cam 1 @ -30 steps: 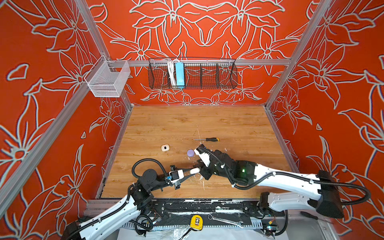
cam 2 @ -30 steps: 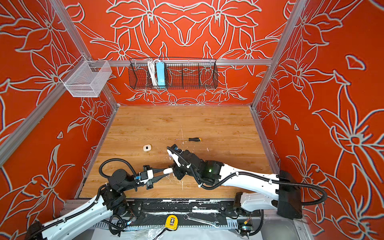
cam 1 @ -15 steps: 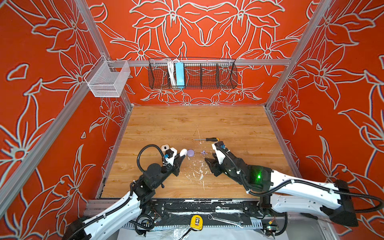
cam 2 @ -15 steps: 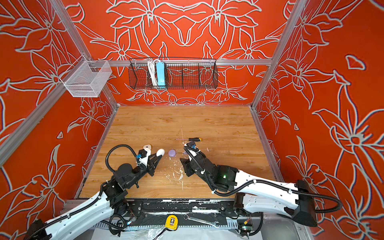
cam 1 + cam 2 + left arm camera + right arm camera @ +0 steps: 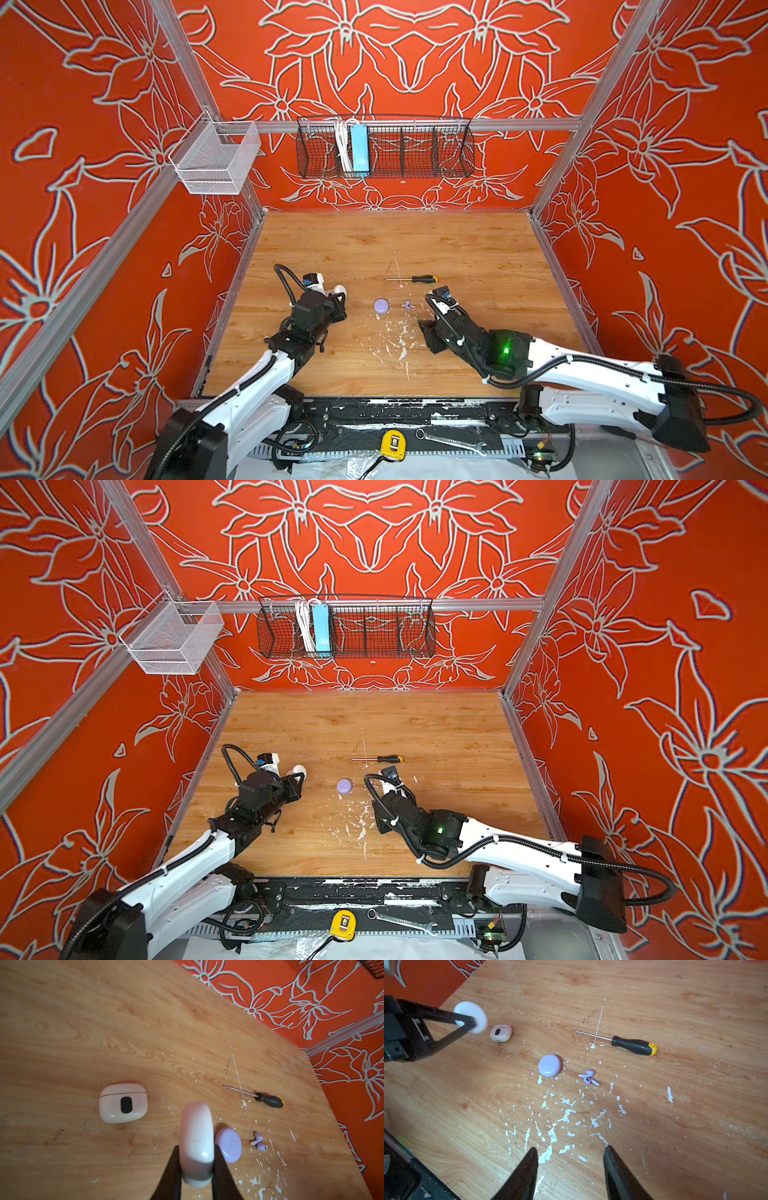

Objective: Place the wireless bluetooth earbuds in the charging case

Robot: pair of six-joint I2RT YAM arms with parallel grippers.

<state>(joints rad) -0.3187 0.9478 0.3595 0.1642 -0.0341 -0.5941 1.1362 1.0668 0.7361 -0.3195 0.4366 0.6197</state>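
Observation:
The wood between the squarish white case and the lilac case is bare. My left gripper should come down onto that gap next and release the white round case.
Two lilac wireless bluetooth earbuds lie touching each other on the wooden table, just right of a round lilac charging case whose lid is closed. My left gripper is shut on a white round case, held above the table left of the lilac case. A squarish white case lies beyond it. My right gripper stands open and empty, in front of the earbuds over paint flecks.
A black-and-yellow screwdriver lies behind the earbuds. White paint flecks cover the table's front middle. A black wire basket and a white mesh basket hang on the walls. A tape measure and a wrench rest on the front rail.
My left gripper has carried the white round case from the front middle back and to the left. My right gripper has drawn back from the lilac case and opened wider, uncovering the earbuds.

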